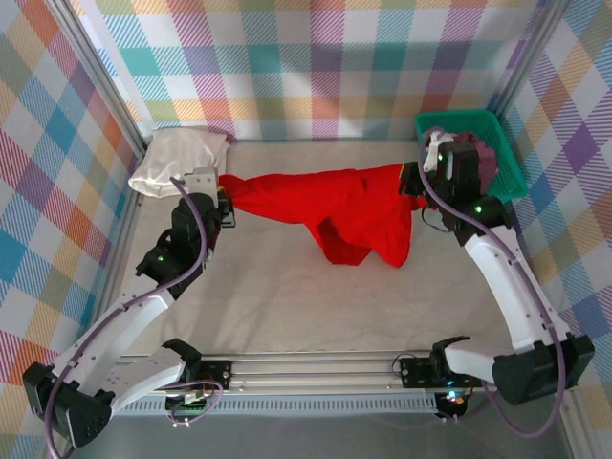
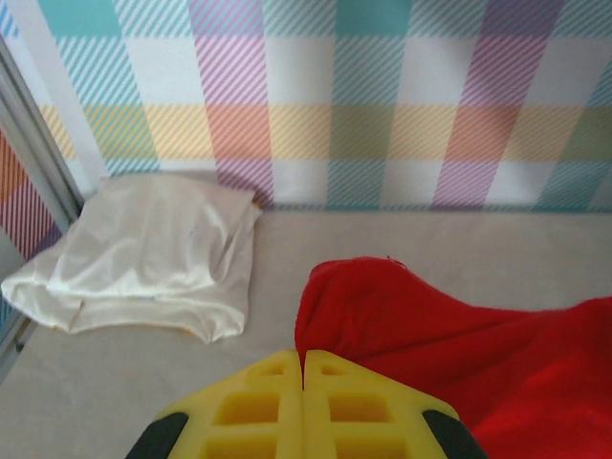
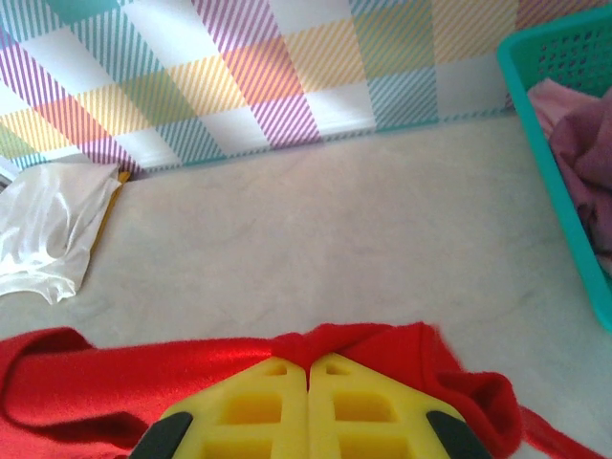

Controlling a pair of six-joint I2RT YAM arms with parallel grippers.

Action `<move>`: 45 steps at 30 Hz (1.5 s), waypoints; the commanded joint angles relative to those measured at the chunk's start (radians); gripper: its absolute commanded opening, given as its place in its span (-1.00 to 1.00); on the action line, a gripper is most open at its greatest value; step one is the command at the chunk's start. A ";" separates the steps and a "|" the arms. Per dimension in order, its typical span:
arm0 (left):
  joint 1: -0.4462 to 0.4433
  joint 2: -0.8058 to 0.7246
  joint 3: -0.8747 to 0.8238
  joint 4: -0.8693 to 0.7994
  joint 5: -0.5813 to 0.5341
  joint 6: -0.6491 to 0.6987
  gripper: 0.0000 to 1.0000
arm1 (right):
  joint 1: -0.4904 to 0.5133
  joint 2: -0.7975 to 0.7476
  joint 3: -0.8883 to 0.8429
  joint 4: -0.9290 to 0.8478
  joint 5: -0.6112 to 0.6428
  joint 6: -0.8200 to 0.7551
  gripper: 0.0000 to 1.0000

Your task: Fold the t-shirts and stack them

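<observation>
I will bring my left gripper down toward the table and then let go of the red t-shirt's end, because the bare tabletop is open below my left gripper.
The bright red t-shirt (image 1: 330,210) hangs stretched between both arms above the table, its middle sagging to a crumpled point. My left gripper (image 1: 226,196) is shut on the shirt's left end; in the left wrist view the red cloth (image 2: 449,335) runs out from between the yellow fingertips (image 2: 302,356). My right gripper (image 1: 413,182) is shut on the right end, where red fabric (image 3: 363,339) is pinched between the yellow pads (image 3: 308,363). The cream-white t-shirt (image 1: 182,158) lies folded at the back left corner. The maroon-purple t-shirt (image 1: 478,153) sits in the green basket.
The green mesh basket (image 1: 507,172) stands at the back right corner against the plaid wall. Metal frame posts line both side walls. A rail with the arm bases runs along the near edge (image 1: 316,368).
</observation>
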 commanded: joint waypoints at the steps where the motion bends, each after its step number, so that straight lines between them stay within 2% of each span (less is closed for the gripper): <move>1: 0.047 0.002 -0.013 -0.040 -0.002 -0.047 -1.00 | -0.023 0.065 0.122 -0.016 0.014 -0.039 -1.00; 5: 0.056 0.022 -0.006 -0.037 0.044 -0.051 -1.00 | -0.024 0.116 0.199 -0.024 -0.042 -0.023 -1.00; 10: 0.060 0.077 -0.040 -0.008 0.056 -0.069 -1.00 | -0.022 0.185 0.138 -0.004 -0.122 0.028 -1.00; 14: 0.067 0.119 -0.120 0.052 0.031 -0.087 -1.00 | -0.013 0.296 0.071 0.083 -0.184 0.078 -1.00; 18: 0.111 0.175 -0.174 0.096 -0.002 -0.109 -1.00 | 0.016 0.531 0.269 0.025 -0.185 0.054 -1.00; 23: 0.193 0.241 -0.174 0.088 -0.025 -0.165 -1.00 | 0.037 0.806 0.686 -0.094 -0.151 0.028 -0.96; 24: 0.204 0.250 -0.171 0.086 -0.029 -0.176 -0.94 | 0.041 0.857 0.775 -0.135 -0.155 0.025 -0.78; 25: 0.214 0.262 -0.166 0.077 -0.043 -0.189 -0.50 | 0.042 0.918 0.902 -0.201 -0.165 0.019 -0.45; 26: 0.218 0.272 -0.156 0.064 -0.061 -0.206 -0.22 | 0.046 0.968 1.015 -0.268 -0.172 0.015 -0.37; 28: 0.221 0.289 -0.131 0.022 -0.084 -0.227 -0.08 | 0.053 1.018 1.133 -0.345 -0.170 0.008 -0.35; 29: 0.220 0.291 -0.119 0.001 -0.087 -0.235 -0.02 | 0.055 1.011 1.132 -0.356 -0.170 0.007 -0.30; 30: 0.220 0.290 -0.110 -0.009 -0.079 -0.236 0.03 | 0.057 0.990 1.103 -0.353 -0.173 0.005 -0.26; 32: 0.199 0.286 -0.076 -0.037 -0.040 -0.205 0.07 | 0.060 0.886 0.940 -0.296 -0.177 0.006 -0.19; 34: 0.143 0.299 -0.017 -0.056 -0.019 -0.145 0.07 | 0.060 0.736 0.689 -0.173 -0.201 0.023 -0.13; 36: 0.087 0.355 0.067 -0.080 0.046 -0.095 0.21 | 0.060 0.567 0.391 0.002 -0.223 0.069 -0.09; 38: 0.047 0.460 0.189 -0.147 0.147 -0.068 0.17 | 0.060 0.415 0.102 0.168 -0.265 0.125 -0.08; 40: 0.007 0.595 0.313 -0.194 0.184 -0.043 0.19 | 0.064 0.316 -0.106 0.274 -0.300 0.170 -0.08; 45: -0.064 0.933 0.596 -0.267 0.219 -0.004 0.35 | 0.064 0.169 -0.413 0.324 -0.298 0.236 -0.08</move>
